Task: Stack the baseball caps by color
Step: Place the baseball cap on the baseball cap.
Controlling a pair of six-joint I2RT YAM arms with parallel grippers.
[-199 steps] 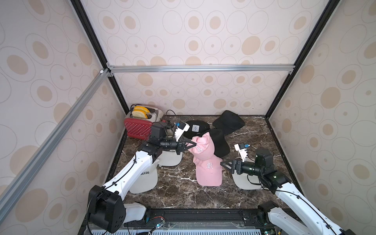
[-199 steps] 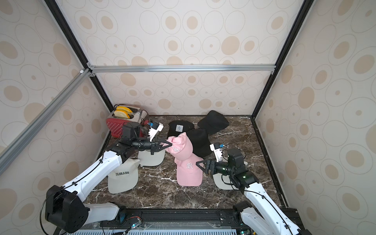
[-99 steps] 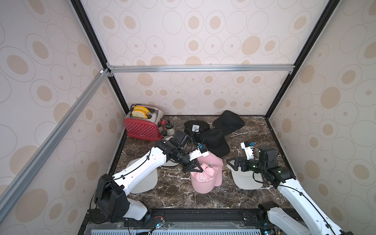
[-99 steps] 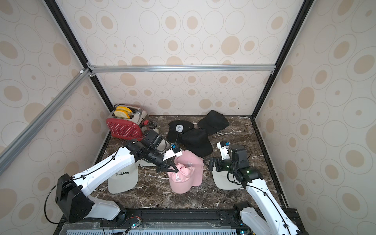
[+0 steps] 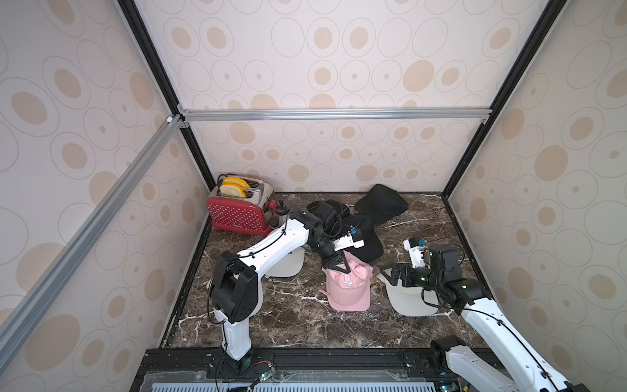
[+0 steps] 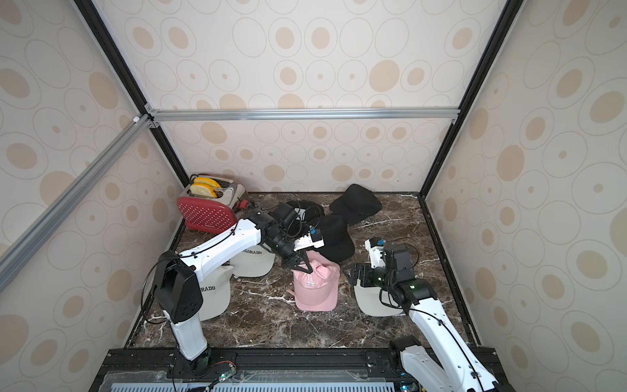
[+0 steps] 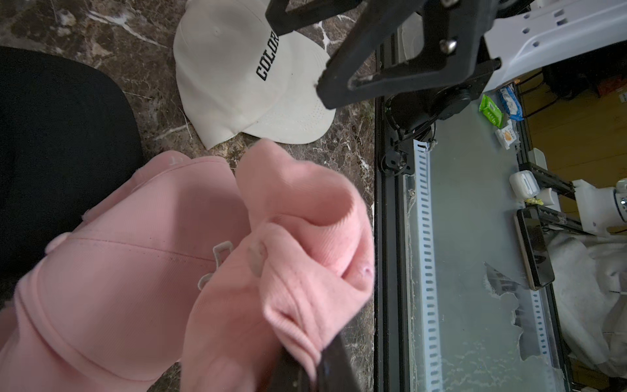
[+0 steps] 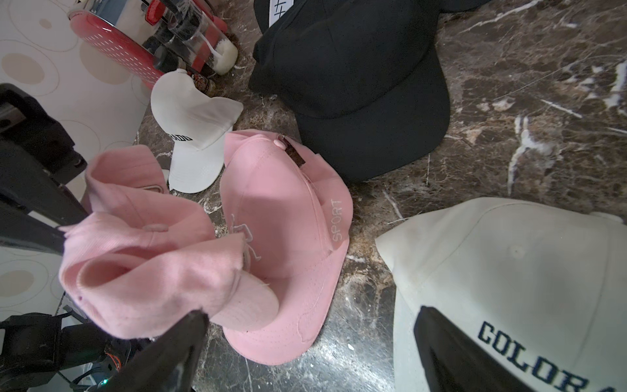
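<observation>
I should keep my left gripper over the flat pink cap and open its fingers to let go of the crumpled cap's fold, because the crumpled cap is already above the cap of the same color.
My left gripper is shut on a fold of a crumpled pink cap. That cap hangs above a second pink cap lying flat mid-table. My right gripper stands open just right of the pink caps, over an off-white COLORADO cap, holding nothing. Black caps lie behind. Two more off-white caps lie at the left, partly under my left arm.
A red toaster with yellow slices stands in the back left corner, with small shakers beside it. Patterned walls close three sides. The black front rail borders the marble table.
My left gripper has carried the pink cap through the air to above the other pink cap. My right gripper has opened wider and drawn back to the right, over the off-white cap.
</observation>
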